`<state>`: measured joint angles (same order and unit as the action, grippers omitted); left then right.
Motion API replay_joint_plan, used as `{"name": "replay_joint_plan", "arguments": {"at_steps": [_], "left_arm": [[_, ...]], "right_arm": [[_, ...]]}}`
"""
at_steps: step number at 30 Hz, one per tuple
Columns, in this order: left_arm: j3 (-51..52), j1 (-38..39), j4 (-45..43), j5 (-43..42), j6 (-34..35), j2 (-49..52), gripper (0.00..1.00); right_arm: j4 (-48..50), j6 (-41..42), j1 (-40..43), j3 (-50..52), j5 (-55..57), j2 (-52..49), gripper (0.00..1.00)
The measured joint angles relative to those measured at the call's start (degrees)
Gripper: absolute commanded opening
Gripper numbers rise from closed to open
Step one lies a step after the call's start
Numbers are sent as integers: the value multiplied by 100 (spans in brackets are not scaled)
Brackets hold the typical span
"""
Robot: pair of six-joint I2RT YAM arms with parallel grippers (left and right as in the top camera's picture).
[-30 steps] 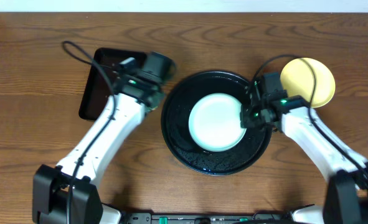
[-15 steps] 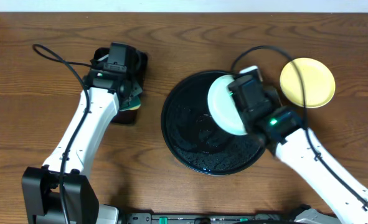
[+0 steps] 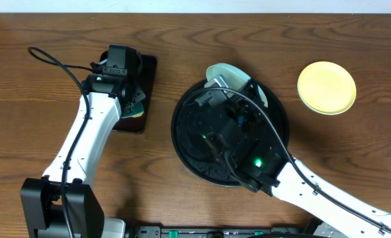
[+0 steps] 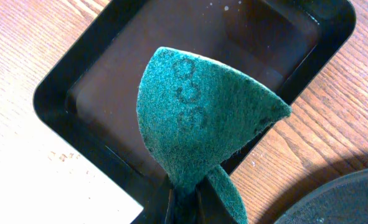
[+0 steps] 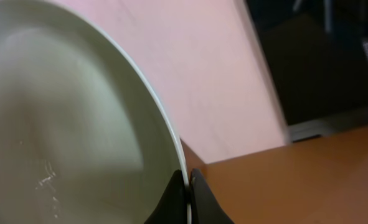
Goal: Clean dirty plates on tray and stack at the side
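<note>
I should next swing my right gripper over the pale yellow plate beside the round tray (image 3: 185, 149), turn the tilted plate flat and lower it on top.
My right gripper (image 3: 235, 89) is shut on the rim of a pale mint-white plate (image 3: 221, 71) and holds it tilted on edge, high above the back of the round black tray (image 3: 185, 149). In the right wrist view the fingers (image 5: 187, 186) pinch the plate's (image 5: 71, 124) edge; its face shows faint marks. The pale yellow plate (image 3: 326, 87) lies on the table right of the tray. A second mint-white plate is not in view. My left gripper (image 3: 134, 104) is shut on a green scouring pad (image 4: 202, 118), fingers (image 4: 187, 208) over the rectangular tray.
The small rectangular black tray (image 3: 145, 73) lies left of the round tray; it also shows in the left wrist view (image 4: 53, 99). The raised right arm (image 3: 261, 165) covers much of the round tray. The round tray's rim (image 4: 352, 202) shows at the left wrist view's corner.
The right gripper has lifted the mint-white plate off the round tray and tipped it on edge, with the arm rising toward the camera. The left gripper moved left over the rectangular tray.
</note>
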<state>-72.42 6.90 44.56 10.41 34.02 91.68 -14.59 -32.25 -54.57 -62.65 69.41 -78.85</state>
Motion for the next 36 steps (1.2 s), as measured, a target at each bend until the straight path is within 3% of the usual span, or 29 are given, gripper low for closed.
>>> {"name": "replay_joint_plan", "arguments": {"at_steps": [10,13,17,22,31,36], "left_arm": [[61,0,0,-2,-2,44,8],[63,0,2,-2,0,52,8],[63,0,15,-50,-2,52,8],[76,0,26,-114,-2,55,8],[337,0,-105,-133,-2,59,8],[361,0,-146,-131,-2,59,8]], "right_arm": [[105,-527,-35,0,396,7,1],[-42,-234,33,0,264,7,1],[-708,772,673,-11,-614,9,1],[-1193,2330,2428,-13,-2524,7,1],[-1279,4651,6557,-20,-6452,-280,1],[-1246,5379,7772,-24,-7219,-992,1]]}}
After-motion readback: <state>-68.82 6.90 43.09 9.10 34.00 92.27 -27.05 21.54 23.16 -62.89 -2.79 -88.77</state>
